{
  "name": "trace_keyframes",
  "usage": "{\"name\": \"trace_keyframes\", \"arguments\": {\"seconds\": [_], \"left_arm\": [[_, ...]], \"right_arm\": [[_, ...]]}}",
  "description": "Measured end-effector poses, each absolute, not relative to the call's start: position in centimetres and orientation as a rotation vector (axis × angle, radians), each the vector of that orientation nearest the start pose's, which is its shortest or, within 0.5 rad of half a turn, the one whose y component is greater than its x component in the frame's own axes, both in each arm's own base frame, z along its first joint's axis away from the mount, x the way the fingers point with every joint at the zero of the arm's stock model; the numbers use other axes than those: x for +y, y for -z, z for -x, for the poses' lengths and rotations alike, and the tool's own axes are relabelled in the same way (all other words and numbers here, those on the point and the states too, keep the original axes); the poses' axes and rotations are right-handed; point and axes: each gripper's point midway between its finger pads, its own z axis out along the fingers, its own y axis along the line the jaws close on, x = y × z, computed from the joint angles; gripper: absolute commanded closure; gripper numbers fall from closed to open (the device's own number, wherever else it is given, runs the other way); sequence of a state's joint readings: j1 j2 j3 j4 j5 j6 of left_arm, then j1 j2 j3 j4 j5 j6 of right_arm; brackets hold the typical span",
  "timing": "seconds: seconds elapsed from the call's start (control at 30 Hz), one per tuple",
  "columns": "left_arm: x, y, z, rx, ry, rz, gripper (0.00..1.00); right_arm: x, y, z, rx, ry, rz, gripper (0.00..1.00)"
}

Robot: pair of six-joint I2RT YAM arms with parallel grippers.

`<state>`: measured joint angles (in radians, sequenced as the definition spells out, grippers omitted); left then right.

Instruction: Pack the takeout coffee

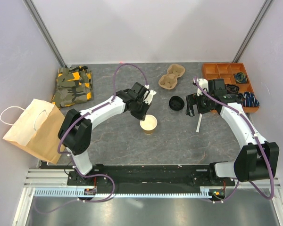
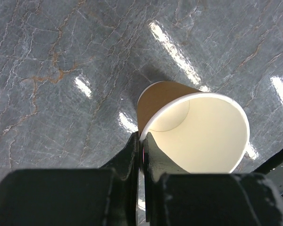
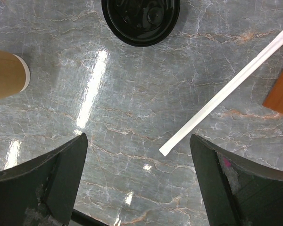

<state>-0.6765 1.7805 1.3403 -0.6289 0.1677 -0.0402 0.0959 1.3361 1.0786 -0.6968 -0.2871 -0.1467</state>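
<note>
The lid lies below my right gripper and to its left in the top view. My right gripper should next move over and go down onto the black lid's cup-side rim (image 1: 170, 107) (image 3: 111, 29).
The tan paper cup (image 1: 148, 124) of the takeout coffee is at the middle of the table, open and empty inside (image 2: 198, 132). My left gripper (image 1: 142, 115) is shut on its near rim (image 2: 142, 141), one finger inside and one outside. The black lid (image 1: 176, 103) lies apart, to the cup's right. My right gripper (image 1: 192, 106) hangs open over bare table (image 3: 137, 141), with the lid (image 3: 140, 19) just ahead and the cup (image 3: 7, 73) at the left edge of its view.
A white wrapped straw (image 1: 198, 123) lies right of the lid (image 3: 226, 92). A pulp two-cup carrier (image 1: 172, 77) sits at the back. A brown paper bag (image 1: 35, 129) lies far left, a camouflage cloth (image 1: 73, 87) behind it. An orange tray (image 1: 226, 70) is back right.
</note>
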Motion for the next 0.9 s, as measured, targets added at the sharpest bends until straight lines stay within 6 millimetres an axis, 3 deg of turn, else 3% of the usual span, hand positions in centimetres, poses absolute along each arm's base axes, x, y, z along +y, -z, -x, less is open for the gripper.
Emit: {"name": "trace_keyframes", "arguments": {"seconds": [0.23,0.37,0.4,0.43,0.5,0.53,0.7,0.83,0.9], "left_arm": [[-27.8,-8.6,-29.7,2.541,0.457,-0.891,0.57],[-27.9,-8.8,-29.7,2.539,0.463,-0.892,0.45],[-28.0,-8.9,-29.6,2.538,0.470,-0.894,0.39],[-28.1,-9.1,-29.6,2.536,0.481,-0.898,0.25],[-28.5,-9.7,-29.7,2.526,0.502,-0.898,0.14],[-28.6,-10.1,-29.7,2.515,0.514,-0.903,0.01],[-29.3,-13.7,-30.2,2.443,0.614,-0.886,0.00],[-29.2,-18.6,-31.5,2.339,0.738,-0.832,0.00],[-28.1,-21.2,-32.4,2.288,0.815,-0.774,0.00]], "right_arm": [[7.4,-14.3,-31.3,2.467,-0.341,0.416,0.02],[7.4,-14.3,-31.3,2.467,-0.341,0.416,0.02],[7.4,-14.3,-31.3,2.467,-0.341,0.416,0.02],[7.4,-14.3,-31.3,2.467,-0.341,0.416,0.02],[7.4,-14.3,-31.3,2.467,-0.341,0.416,0.02],[7.4,-14.3,-31.3,2.467,-0.341,0.416,0.02],[7.6,-14.1,-31.7,2.474,-0.351,0.431,0.05],[7.9,-14.1,-32.9,2.464,-0.351,0.461,0.16],[8.4,-14.2,-33.7,2.457,-0.353,0.487,0.21]]}}
